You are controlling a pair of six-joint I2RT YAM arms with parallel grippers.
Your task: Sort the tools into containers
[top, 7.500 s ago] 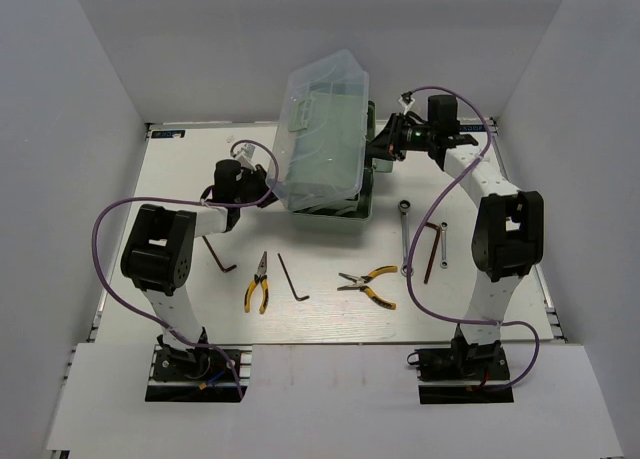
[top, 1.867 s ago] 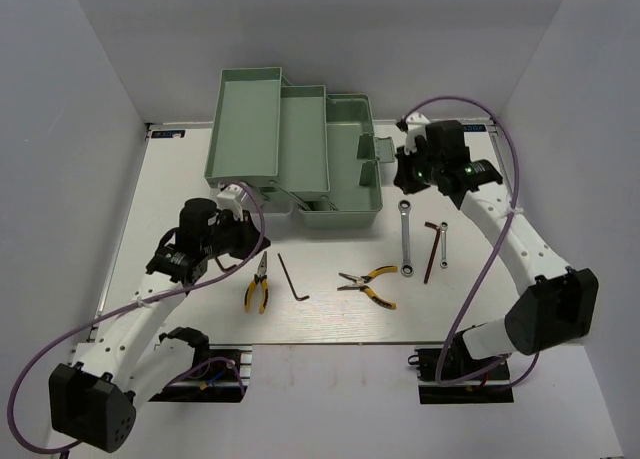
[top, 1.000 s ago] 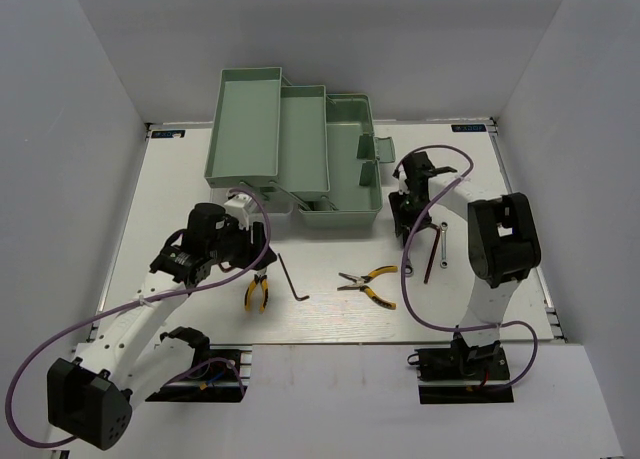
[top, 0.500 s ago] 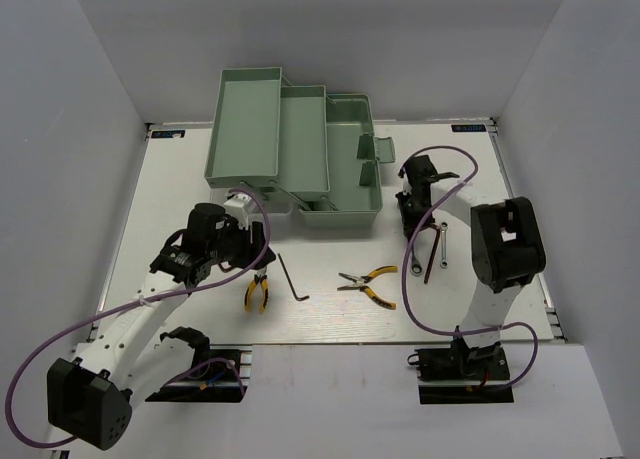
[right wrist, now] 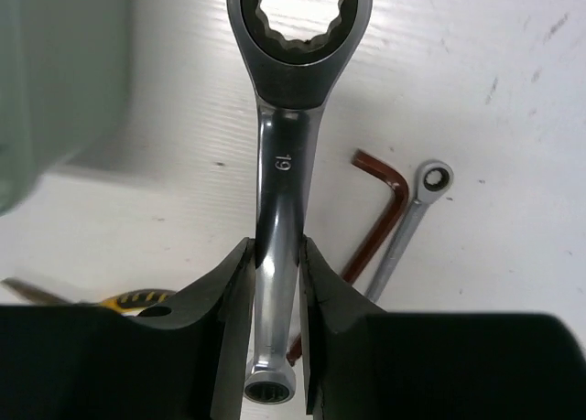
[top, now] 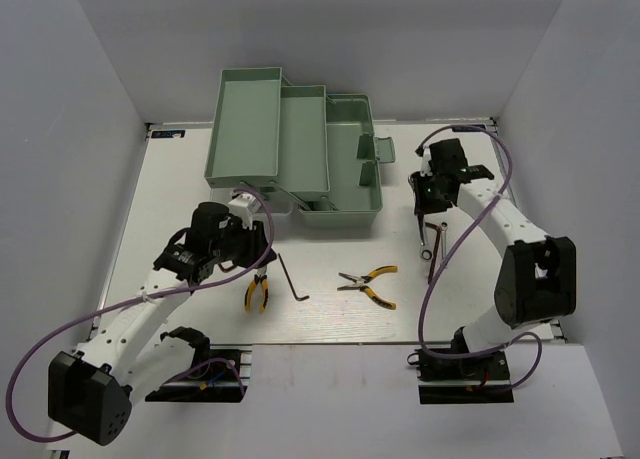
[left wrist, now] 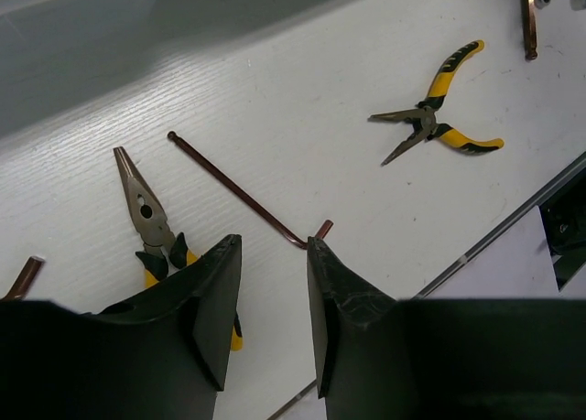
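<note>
The bottom bay (top: 346,182) is open, so my right gripper will lift over the toolbox's side, lower in and release the wrench's handle.
The pale green toolbox (top: 350,174) stands open at the back with its tiers folded out to the left. My right gripper (top: 428,199) (right wrist: 276,246) is shut on the shaft of the silver combination wrench (right wrist: 279,164), held off the table just right of the toolbox. My left gripper (top: 256,253) (left wrist: 273,246) hovers slightly open over the table with nothing between its fingers. Just beyond it lie yellow-handled pliers (left wrist: 146,219) (top: 257,289) and a dark hex key (left wrist: 243,191) (top: 292,279). A second pair of pliers (top: 368,282) (left wrist: 435,127) lies in the middle.
Under the held wrench lie a red-brown hex key (right wrist: 380,219) and a small ratchet wrench (right wrist: 412,219). Another hex key (left wrist: 23,278) lies left of the left gripper. White walls enclose the table on three sides. The table's front edge (left wrist: 513,219) runs close by.
My right gripper has closed on the wrench, lifted it and swung right, away from the toolbox. The left gripper's jaws have opened slightly; its arm has moved across the table and a little up.
</note>
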